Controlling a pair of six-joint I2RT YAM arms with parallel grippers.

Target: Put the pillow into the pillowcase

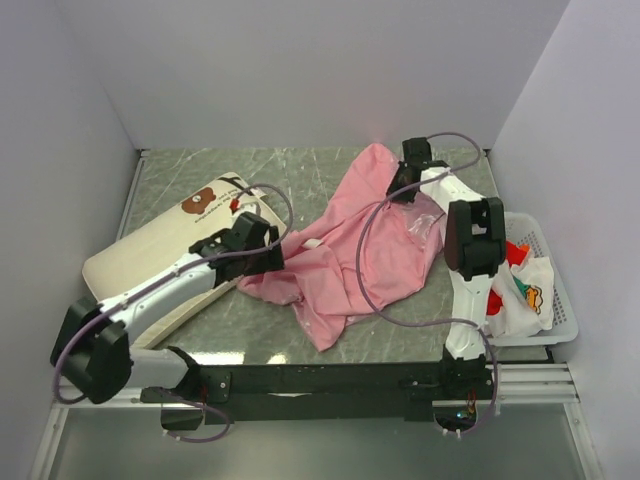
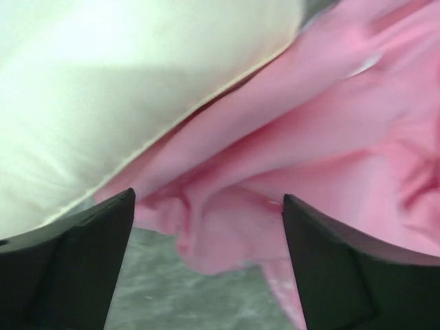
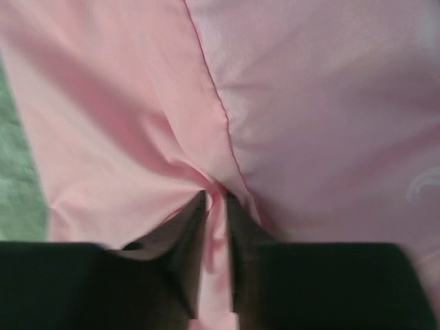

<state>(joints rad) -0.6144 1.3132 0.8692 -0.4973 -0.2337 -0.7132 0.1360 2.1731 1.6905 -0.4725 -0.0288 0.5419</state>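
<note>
The pillow (image 1: 165, 250) is still outside the pillowcase. I will lift my left gripper clear, swing it outward and lower it onto the pillow's far edge (image 1: 257, 198).
The cream pillow (image 1: 165, 250) with a brown bear patch lies at the left of the table; its edge fills the upper left of the left wrist view (image 2: 103, 89). The pink pillowcase (image 1: 360, 250) lies crumpled in the middle, its far corner at the back edge of the table. My left gripper (image 1: 262, 258) is open, its fingers spread around the pillowcase's bunched edge (image 2: 227, 227) beside the pillow, well above the table. My right gripper (image 1: 400, 190) is shut on a fold of the pillowcase (image 3: 216, 199) at its far right corner, down at the table.
A white basket (image 1: 560, 320) stands at the right edge, holding a white printed cloth (image 1: 525, 290) and a red cloth (image 1: 515, 252). White walls enclose the grey marbled table (image 1: 250, 335) on three sides. Cables loop over the pillowcase.
</note>
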